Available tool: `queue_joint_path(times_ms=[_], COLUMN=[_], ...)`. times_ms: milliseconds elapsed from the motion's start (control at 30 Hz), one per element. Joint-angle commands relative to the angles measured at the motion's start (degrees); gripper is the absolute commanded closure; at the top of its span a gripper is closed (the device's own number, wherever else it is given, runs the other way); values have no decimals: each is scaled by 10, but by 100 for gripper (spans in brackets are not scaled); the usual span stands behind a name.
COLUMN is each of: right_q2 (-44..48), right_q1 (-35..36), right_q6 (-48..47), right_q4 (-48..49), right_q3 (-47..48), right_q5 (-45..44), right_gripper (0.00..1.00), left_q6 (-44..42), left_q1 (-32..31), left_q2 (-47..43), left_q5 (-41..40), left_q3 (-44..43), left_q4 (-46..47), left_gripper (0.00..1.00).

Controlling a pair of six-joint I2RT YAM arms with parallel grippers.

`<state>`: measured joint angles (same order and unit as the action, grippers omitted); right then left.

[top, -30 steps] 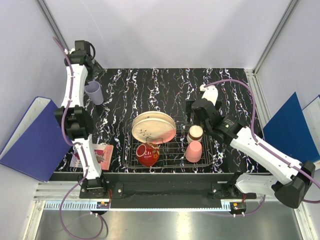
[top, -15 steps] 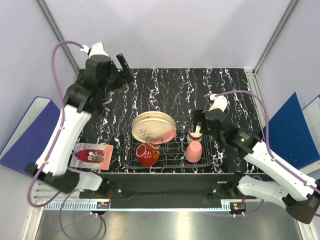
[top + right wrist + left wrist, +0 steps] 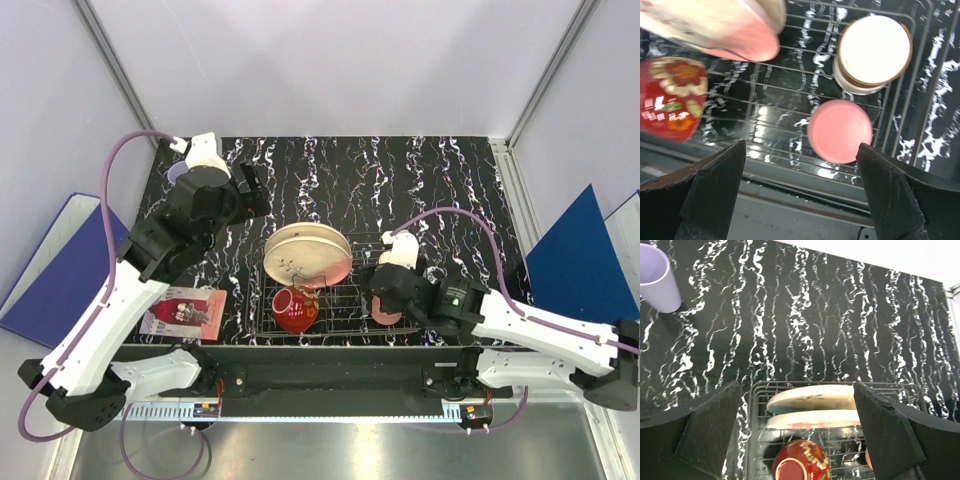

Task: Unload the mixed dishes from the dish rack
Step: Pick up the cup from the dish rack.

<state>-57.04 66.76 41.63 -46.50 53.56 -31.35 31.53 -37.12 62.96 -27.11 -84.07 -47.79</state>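
Note:
The pink tumbler (image 3: 386,313) (image 3: 840,131) sits nearer one open finger, so my right gripper shifts to the right in its wrist view next and comes down around the tumbler.
The dish rack (image 3: 340,300) holds two cream plates (image 3: 307,255) on edge, a red bowl-cup (image 3: 295,310) and a pink tumbler (image 3: 384,313). My left gripper (image 3: 250,190) is open and empty above the table behind the rack. In its wrist view the two cream plates and the red bowl-cup (image 3: 800,465) lie between its fingers. The lilac tumbler (image 3: 657,277) stands at the back left. My right gripper (image 3: 800,200) is open above the upturned pink tumbler (image 3: 840,131), with the brown-cream cup (image 3: 874,52) just behind the tumbler.
A red printed card (image 3: 185,308) lies on the table left of the rack. Blue binders lean outside the table at the left (image 3: 60,280) and at the right (image 3: 580,250). The black marbled tabletop (image 3: 400,180) stretches behind the rack.
My left arm has swung from the lilac tumbler at the back left towards the rack, empty. My right arm has come back towards the near edge, over the pink tumbler.

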Motion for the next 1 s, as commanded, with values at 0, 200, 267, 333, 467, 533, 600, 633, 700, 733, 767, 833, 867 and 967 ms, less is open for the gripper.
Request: queue_joint_path(times_ms=[0,200,267,333,467,533,600,633,700,733,767,833,867,967], right_q2=[-16,1,-3,-7,-5,-6,-13,-18,-28,-31,-35,-36,-40,-52], right_q1=[7,8,7,7,8,7,7,7,7,7,7,7,7,7], right_q6=[50,82,87,97,104,105,108,107,106,104,102,92,88,77], right_q4=[-26,-57,-62,-61,-39,-24,-15,-12,2,7,11,30,37,53], right_q3=[13,6,-1,-14,-45,-60,-67,-74,-79,-84,-85,-87,-89,-86], right_q5=[-72,-124,-120,-113,-92,-87,-85,-85,-85,-85,-84,-82,-81,-80], right_gripper=[0,0,0,0,0,0,0,0,0,0,0,0,1,11], left_q6=[-5,-1,2,5,13,14,15,15,15,16,16,18,17,17], left_q1=[-5,-8,-8,-9,-15,-18,-21,-22,-24,-27,-28,-30,-30,-32], left_q2=[-34,-40,-40,-38,-32,-28,-27,-26,-23,-23,-24,-24,-24,-25], left_q5=[-31,-32,-29,-27,-22,-22,-22,-22,-22,-23,-23,-23,-24,-24], left_q3=[25,46,49,53,59,60,61,62,64,65,66,67,69,71], left_q4=[27,26,27,28,29,28,28,27,28,28,27,27,28,28], left_gripper=[1,1,1,1,1,1,1,1,1,1,1,1,1,1])
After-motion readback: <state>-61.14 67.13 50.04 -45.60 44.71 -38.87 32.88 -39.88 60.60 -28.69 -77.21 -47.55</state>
